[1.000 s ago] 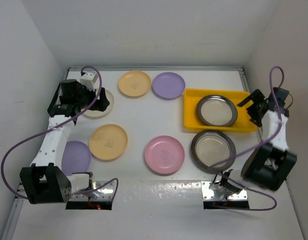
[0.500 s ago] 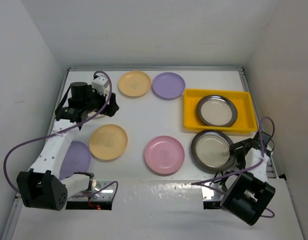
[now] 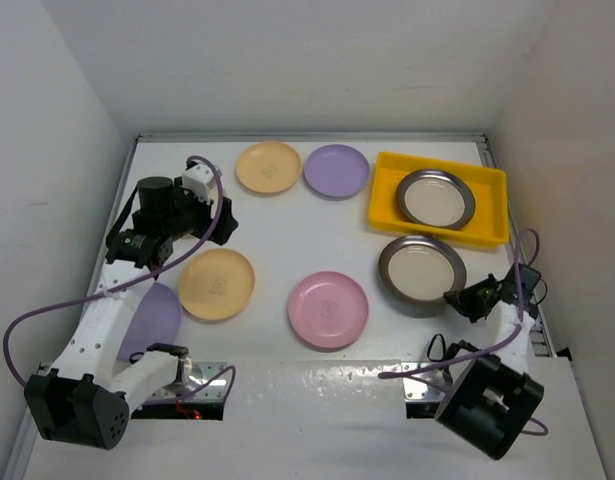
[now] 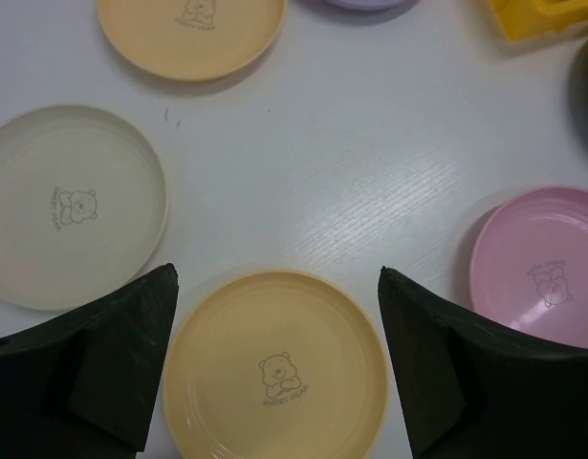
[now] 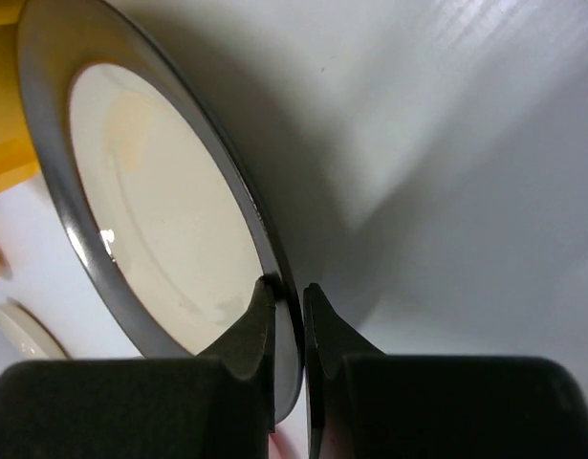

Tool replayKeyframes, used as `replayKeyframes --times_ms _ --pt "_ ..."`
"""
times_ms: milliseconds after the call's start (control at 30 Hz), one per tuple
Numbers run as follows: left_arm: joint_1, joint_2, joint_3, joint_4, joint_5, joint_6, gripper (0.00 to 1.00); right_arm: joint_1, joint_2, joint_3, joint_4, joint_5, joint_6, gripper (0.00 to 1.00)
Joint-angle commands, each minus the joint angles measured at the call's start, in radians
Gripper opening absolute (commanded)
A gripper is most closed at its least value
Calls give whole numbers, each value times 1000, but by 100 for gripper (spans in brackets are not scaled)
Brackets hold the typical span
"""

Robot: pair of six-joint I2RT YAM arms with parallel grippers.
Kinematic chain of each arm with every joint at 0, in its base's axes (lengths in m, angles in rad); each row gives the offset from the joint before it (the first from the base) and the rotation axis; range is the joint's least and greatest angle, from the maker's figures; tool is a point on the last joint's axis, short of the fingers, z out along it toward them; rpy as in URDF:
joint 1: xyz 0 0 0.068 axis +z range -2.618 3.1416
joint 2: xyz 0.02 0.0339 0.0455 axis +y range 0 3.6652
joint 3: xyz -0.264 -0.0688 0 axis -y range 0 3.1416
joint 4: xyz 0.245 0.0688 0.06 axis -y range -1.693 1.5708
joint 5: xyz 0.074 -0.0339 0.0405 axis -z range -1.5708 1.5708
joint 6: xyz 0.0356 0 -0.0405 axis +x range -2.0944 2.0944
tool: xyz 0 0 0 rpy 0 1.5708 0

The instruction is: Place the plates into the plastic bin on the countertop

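I need to lift the dark-rimmed plate outward over the near side of the yellow bin (image 3: 384, 208) with my right gripper, then lower it onto the matching plate inside.
A dark-rimmed plate (image 3: 422, 273) with a cream centre (image 5: 150, 210) lies just in front of the yellow plastic bin (image 3: 384, 208). My right gripper (image 3: 459, 298) (image 5: 289, 287) is shut on that plate's near-right rim. Another dark-rimmed plate (image 3: 435, 198) lies inside the bin. My left gripper (image 3: 222, 215) (image 4: 277, 277) hangs open above a peach plate (image 4: 274, 368) (image 3: 216, 283), touching nothing. A cream plate (image 4: 74, 206) lies to its left, and a pink plate (image 3: 329, 309) (image 4: 542, 263) to its right. On the countertop (image 3: 287, 230) there are also another peach plate (image 3: 268, 166) and two lavender plates (image 3: 336, 171) (image 3: 152, 315).
White walls close in the counter at the back and both sides. A purple cable (image 3: 47, 300) loops off the left arm, another (image 3: 522, 250) off the right arm. The bin's corner (image 4: 547, 14) shows at the top right of the left wrist view.
My right arm swung from beside the bin down to the loose dark-rimmed plate and shut on its rim. That plate and the bin shifted farther back. My left arm moved right, over the peach plate.
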Motion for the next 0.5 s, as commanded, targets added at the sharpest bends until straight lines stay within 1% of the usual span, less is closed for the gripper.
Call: replayKeyframes --times_ms 0,100,133,167,200,233,333,367,400,467 --pt "-23 -37 -9 12 1 9 86 -7 -84 -12 -166 118 9 0" --pt "-45 -37 -9 12 1 30 86 -4 -152 32 -228 37 -2 0" --pt "-56 -37 -9 12 1 30 86 2 -161 60 -243 -20 -2 0" --pt "-65 -37 -9 21 1 40 86 33 -166 77 -299 -34 -8 0" --pt "-65 -37 -9 21 1 40 86 46 -161 133 -313 -54 -12 0" --pt "-76 -37 -9 21 1 40 86 54 -161 149 -330 -126 -14 0" --pt "-86 -37 -9 21 1 49 86 97 -154 231 -388 -226 -31 0" --pt "-86 -37 -9 21 1 49 86 122 -147 248 -402 -234 -43 0" --pt "-95 -28 -9 21 1 49 86 151 -144 308 -436 -246 -73 0" --pt "-96 -18 0 21 1 49 86 201 -129 359 -446 -283 -86 0"
